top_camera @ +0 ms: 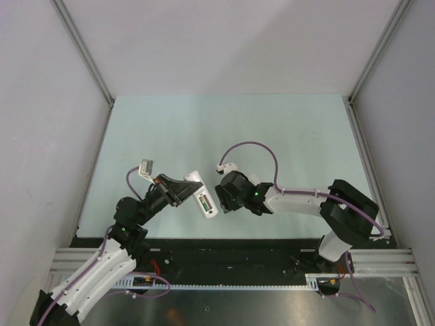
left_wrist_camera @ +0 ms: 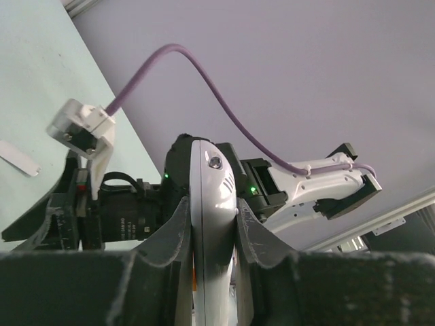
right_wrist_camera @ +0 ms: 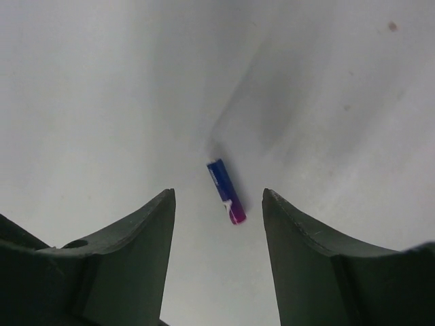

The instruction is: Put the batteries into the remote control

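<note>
Next, my right gripper lowers its open fingers astride the dark blue-purple battery (right_wrist_camera: 226, 191) and closes, since the battery lies below, in line with the finger gap.
My left gripper (top_camera: 185, 191) is shut on the white remote control (top_camera: 202, 197) and holds it above the table, back side up. A green battery (top_camera: 203, 202) shows in its recess. In the left wrist view the remote control (left_wrist_camera: 212, 204) stands edge-on, clamped between both fingers of the left gripper (left_wrist_camera: 212, 212). My right gripper (right_wrist_camera: 217, 195) hangs open over a dark blue-purple battery (right_wrist_camera: 226, 191) lying on the table. The battery lies between the fingertips and nearer the right one, and neither finger touches it. From above, the right gripper (top_camera: 221, 195) hides this battery and sits just right of the remote.
A small flat white piece (left_wrist_camera: 19, 158) lies on the pale green table (top_camera: 224, 129) beyond the left gripper. Grey walls and metal posts close in the sides and back. A purple cable (top_camera: 262, 151) loops over the right wrist.
</note>
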You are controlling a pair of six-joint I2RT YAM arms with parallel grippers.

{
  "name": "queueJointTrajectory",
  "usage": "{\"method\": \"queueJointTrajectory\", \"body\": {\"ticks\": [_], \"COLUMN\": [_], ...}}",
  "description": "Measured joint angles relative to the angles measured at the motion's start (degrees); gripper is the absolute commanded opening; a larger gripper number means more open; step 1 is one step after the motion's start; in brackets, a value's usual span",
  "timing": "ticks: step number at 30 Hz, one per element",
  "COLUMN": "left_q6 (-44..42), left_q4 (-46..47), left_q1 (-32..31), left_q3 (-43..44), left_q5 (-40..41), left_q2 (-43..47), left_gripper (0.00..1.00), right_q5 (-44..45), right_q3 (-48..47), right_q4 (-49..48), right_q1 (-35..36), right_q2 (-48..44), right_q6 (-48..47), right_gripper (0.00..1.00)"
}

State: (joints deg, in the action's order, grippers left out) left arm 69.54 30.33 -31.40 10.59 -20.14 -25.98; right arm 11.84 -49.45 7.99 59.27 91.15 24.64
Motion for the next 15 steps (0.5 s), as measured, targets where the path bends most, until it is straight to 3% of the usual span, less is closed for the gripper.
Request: {"method": "queueJointTrajectory", "body": {"ticks": [6,15], "left_q6": [-0.2,-0.6], "left_q4": [-0.7,-1.0], "left_q1": [0.0,0.0], "left_q3": [0.0,0.0], "left_q5": [-0.2,-0.2], "left_q2": [0.8,1.2], "left_gripper": [0.00,0.00], "right_q5": [-2.9,-2.5], "right_q3": [-4.3,-6.4], "right_q4": [-1.0,1.5], "right_q1": [-0.2,-1.3], "right_q2": [5.4,7.8], "right_q6": [-5.2,-10.8], "right_gripper": [0.46,0.43]}}
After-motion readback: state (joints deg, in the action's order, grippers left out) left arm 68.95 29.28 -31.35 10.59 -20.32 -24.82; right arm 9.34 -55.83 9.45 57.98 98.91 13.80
